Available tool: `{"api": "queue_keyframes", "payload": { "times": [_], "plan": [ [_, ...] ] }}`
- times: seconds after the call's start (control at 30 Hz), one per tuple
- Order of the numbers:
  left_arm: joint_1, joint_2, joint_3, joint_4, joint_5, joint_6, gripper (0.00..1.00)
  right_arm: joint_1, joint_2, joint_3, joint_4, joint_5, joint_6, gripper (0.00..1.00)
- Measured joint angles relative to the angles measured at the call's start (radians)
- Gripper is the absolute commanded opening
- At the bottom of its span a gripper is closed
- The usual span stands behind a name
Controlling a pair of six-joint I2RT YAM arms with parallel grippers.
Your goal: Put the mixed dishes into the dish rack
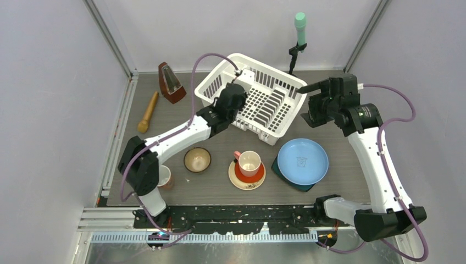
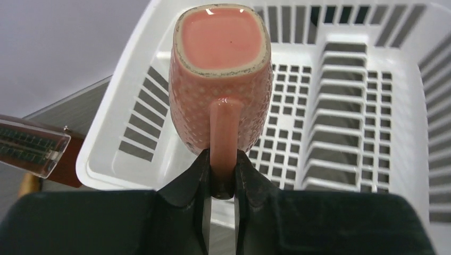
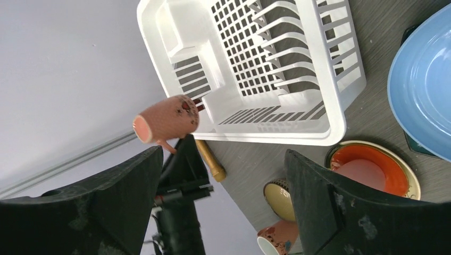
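My left gripper lowers the mug into the white dish rack next, toward the dish rack's slotted end by the metronome (image 2: 155,126), since that end is empty.
My left gripper (image 2: 223,159) is shut on the handle of a pink mug (image 2: 220,79), its base facing the camera, held above the left end of the white dish rack (image 2: 340,106). In the top view the gripper (image 1: 233,98) is over the rack (image 1: 289,114). The right wrist view shows the held mug (image 3: 166,119) beside the rack (image 3: 276,127). My right gripper (image 1: 311,109) is open and empty just right of the rack. On the table are a pink mug (image 1: 249,163) on a red saucer (image 1: 242,175), a brown bowl (image 1: 197,159), and a light blue plate (image 1: 302,160) on a dark teal plate (image 1: 291,185).
Another mug (image 1: 165,177) stands by the left arm's lower link. A brown metronome (image 1: 171,82) and a wooden pestle (image 1: 148,112) lie at the back left. A black stand with a green top (image 1: 300,27) rises behind the rack. Metal rails edge the table.
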Motion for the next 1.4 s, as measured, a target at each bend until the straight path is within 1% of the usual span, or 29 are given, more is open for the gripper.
{"api": "queue_keyframes", "payload": {
  "times": [0.1, 0.23, 0.53, 0.77, 0.97, 1.13, 1.33, 1.4],
  "plan": [
    [0.032, 0.072, 0.075, 0.024, -0.039, -0.042, 0.00, 0.000, -0.032, 0.000, -0.006, 0.026, -0.020, 0.91],
    [0.057, 0.151, 0.105, 0.078, -0.108, -0.051, 0.00, 0.000, -0.038, 0.010, -0.027, 0.043, -0.044, 0.91],
    [0.109, 0.317, 0.164, 0.106, -0.130, -0.094, 0.00, 0.000, -0.039, 0.023, -0.047, 0.064, -0.086, 0.91],
    [0.142, 0.409, 0.201, 0.177, -0.166, -0.089, 0.00, -0.005, -0.039, 0.022, -0.056, 0.064, -0.117, 0.91],
    [0.183, 0.484, 0.237, 0.235, -0.133, -0.101, 0.00, -0.007, -0.039, 0.021, -0.060, 0.060, -0.135, 0.90],
    [0.217, 0.531, 0.237, 0.351, -0.114, -0.039, 0.00, -0.012, -0.039, 0.021, -0.062, 0.049, -0.146, 0.90],
    [0.238, 0.563, 0.237, 0.386, -0.045, -0.019, 0.00, -0.023, -0.038, 0.015, -0.055, 0.030, -0.150, 0.91],
    [0.238, 0.567, 0.237, 0.388, -0.045, -0.019, 0.04, -0.024, -0.036, 0.014, -0.054, 0.023, -0.150, 0.90]
  ]
}}
